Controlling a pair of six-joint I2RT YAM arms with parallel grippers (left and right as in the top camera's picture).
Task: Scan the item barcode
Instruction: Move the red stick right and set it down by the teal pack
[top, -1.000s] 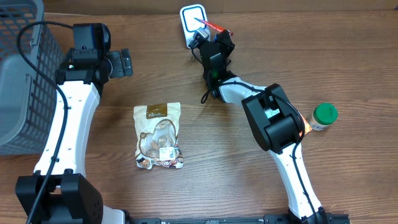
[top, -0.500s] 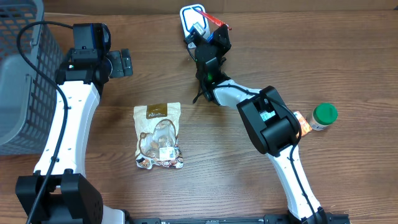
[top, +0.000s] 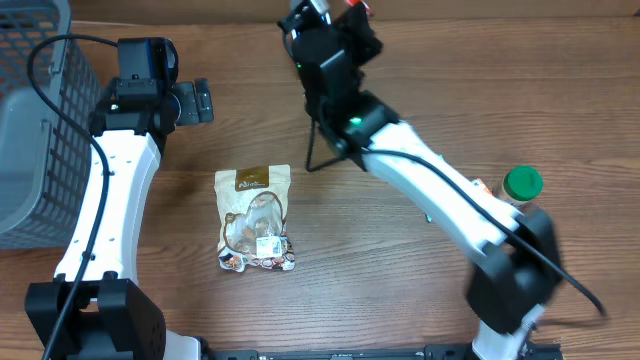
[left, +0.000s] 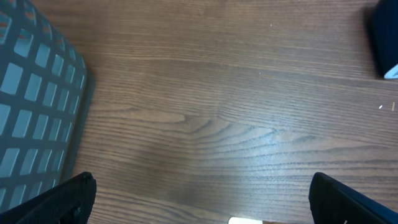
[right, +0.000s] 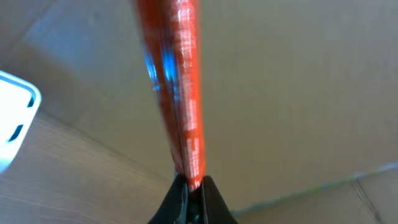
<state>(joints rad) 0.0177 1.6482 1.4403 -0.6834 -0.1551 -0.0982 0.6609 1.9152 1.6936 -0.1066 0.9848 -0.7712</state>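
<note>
Next, the right gripper moves back and down toward the small orange item and opens, because the packet is raised by the scanner, away from that item.
My right gripper (right: 191, 183) is shut on the lower edge of a thin orange-red packet (right: 177, 87), which stands edge-on above the jaws and is blurred. At the left edge of the right wrist view shows a white corner of the scanner (right: 11, 118). Overhead, the right wrist (top: 335, 50) is raised at the top centre and hides the scanner; only a sliver of the packet (top: 350, 4) shows at the top edge. My left gripper (top: 196, 101) hovers open over bare wood at the back left, and its view shows its fingertips (left: 68, 196) wide apart with nothing between them.
A snack bag (top: 255, 218) lies flat left of centre. A green-lidded bottle (top: 520, 187) stands at the right with a small orange item (top: 482, 188) beside it. A grey mesh basket (top: 40, 120) fills the far left and shows too in the left wrist view (left: 34, 106).
The right arm has lifted and swung towards the camera, carrying the packet up to the top edge and covering the scanner. The left arm has not moved.
</note>
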